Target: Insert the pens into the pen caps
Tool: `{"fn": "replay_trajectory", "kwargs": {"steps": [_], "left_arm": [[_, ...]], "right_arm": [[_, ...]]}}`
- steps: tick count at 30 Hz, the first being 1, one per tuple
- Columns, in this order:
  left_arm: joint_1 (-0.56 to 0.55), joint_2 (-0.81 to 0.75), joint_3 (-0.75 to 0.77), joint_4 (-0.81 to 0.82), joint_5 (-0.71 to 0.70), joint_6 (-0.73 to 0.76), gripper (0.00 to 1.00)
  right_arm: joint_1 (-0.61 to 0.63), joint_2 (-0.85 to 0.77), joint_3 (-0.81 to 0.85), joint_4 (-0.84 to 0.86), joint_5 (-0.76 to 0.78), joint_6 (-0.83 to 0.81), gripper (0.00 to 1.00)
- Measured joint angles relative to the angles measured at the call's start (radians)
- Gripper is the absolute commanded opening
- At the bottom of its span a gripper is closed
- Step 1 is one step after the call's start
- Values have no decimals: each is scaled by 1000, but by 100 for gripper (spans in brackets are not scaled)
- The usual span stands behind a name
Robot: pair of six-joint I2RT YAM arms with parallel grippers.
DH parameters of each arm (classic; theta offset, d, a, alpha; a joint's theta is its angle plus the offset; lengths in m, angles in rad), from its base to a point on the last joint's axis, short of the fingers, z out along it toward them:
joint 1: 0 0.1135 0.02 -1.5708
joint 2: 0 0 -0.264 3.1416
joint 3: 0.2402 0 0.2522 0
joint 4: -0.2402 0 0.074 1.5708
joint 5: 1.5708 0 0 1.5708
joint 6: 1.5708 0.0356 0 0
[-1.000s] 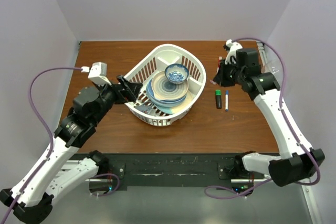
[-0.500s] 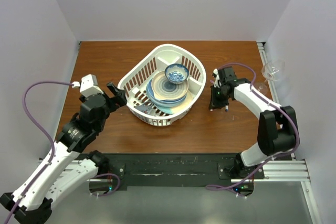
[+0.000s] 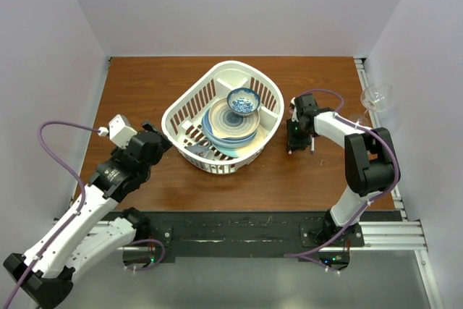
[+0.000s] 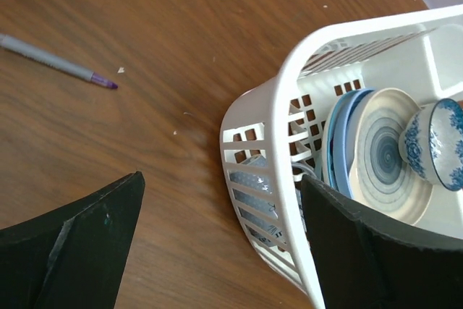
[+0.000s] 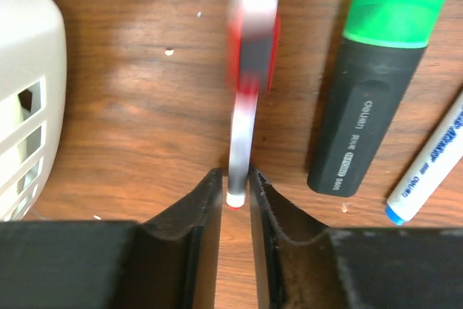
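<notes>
My left gripper will move over the grey pen next, go down onto its body (image 4: pixel 75 69) behind the pen's tip and swivel the pen into line as the fingers close, because the pen lies slanted below, away from the basket.
A thin white pen (image 5: pixel 243 117) with a red cap (image 5: pixel 255 30) lies on the table, its far end blurred. Its red-tipped tail sits between the fingers of my right gripper (image 5: pixel 235 179), which stand slightly apart with a sliver of gap beside the barrel. Just right of it lie a stubby black marker (image 5: pixel 362 128) with a green cap (image 5: pixel 394 1) and a white pen with a blue end (image 5: pixel 427 168). An uncapped grey pen with a purple tip (image 4: pixel 58 64) lies left of the basket. My left gripper (image 4: pixel 221 179) is open just outside the basket's left wall.
The white basket (image 3: pixel 217 76) holds plates and a blue patterned bowl (image 3: pixel 243 100) mid-table. A wine glass (image 3: pixel 376 97) stands at the right edge. My right gripper (image 3: pixel 293 142) is low between the basket and the pens; my left gripper (image 3: pixel 160 139) is at the basket's left side.
My right arm came down from the back right to the table beside the basket, and its jaws have loosened round the red-capped pen. My left arm drew back toward the near left.
</notes>
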Motion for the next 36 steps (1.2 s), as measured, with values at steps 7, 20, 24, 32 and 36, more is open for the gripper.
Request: {"fn": "replay_trajectory", "kwargs": {"steps": [7,20,24,32,36], "left_arm": [[216,91,8,-39,107,-75,87],[698,368,50,-55,279,-100,78],[707,476,80,4,226,36,81],[746,465,72,123,180,229,74],[751,437,8,287,251,476,77]], "right_arm": [[0,-24,13,-23,42,4,35],[0,-300,87,-66,68,30,37],[0,-372,87,-79,52,42,38],[0,-537,90,-53,-27,68,39],[0,-550,92,-51,-51,71,39]]}}
